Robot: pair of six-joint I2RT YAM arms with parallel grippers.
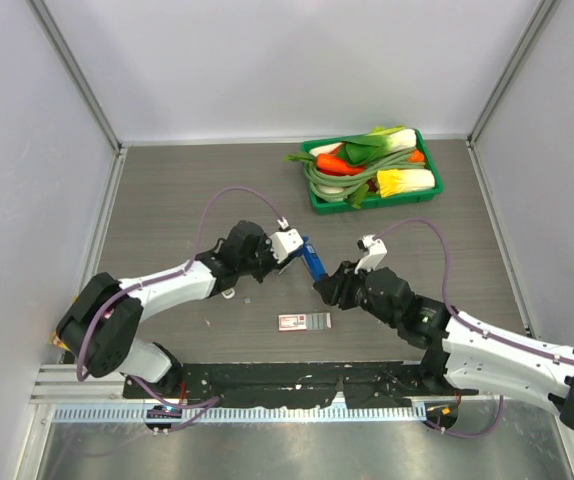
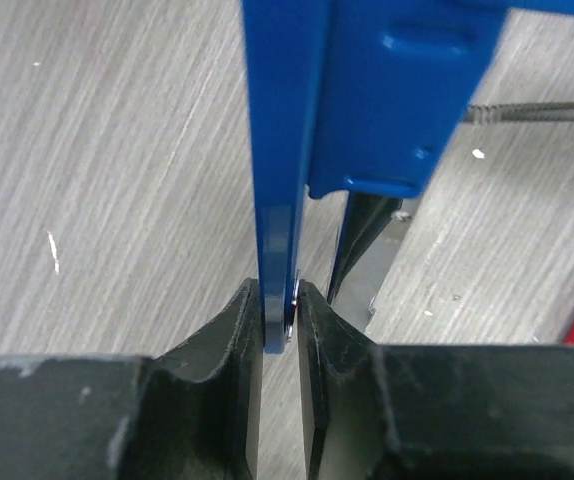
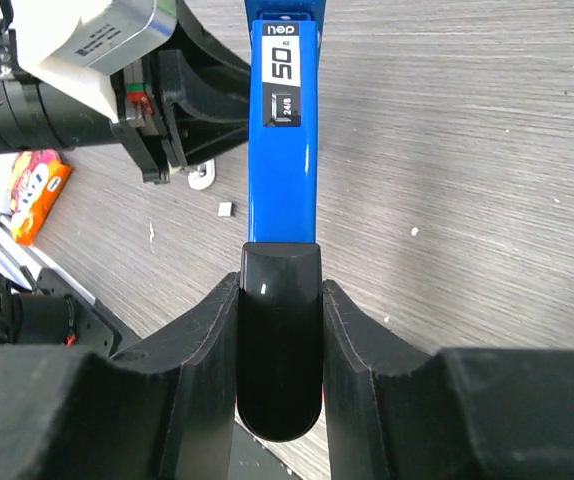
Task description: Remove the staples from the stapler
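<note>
Next, my right gripper takes the raised stapler down and to the left in the top view, to the tabletop under my left gripper, and releases it.
The blue stapler (image 1: 313,262) with a black rear end is held above the table between both arms. My right gripper (image 1: 325,288) is shut on that black end (image 3: 281,340), one finger against each side. My left gripper (image 1: 295,254) is shut on a thin blue edge of the stapler (image 2: 279,240), with a silvery glint against its right finger (image 2: 317,330). In the right wrist view the stapler's blue top (image 3: 285,150) points away toward the left gripper. A tiny grey piece that looks like staples (image 3: 225,209) lies on the table; any staples inside the stapler are hidden.
A flat red-and-white box (image 1: 304,321) lies on the table just in front of the grippers. A green tray (image 1: 437,186) of vegetables stands at the back right. Small specks (image 1: 248,298) dot the table under the left arm. An orange packet (image 3: 37,190) shows near the left arm's base.
</note>
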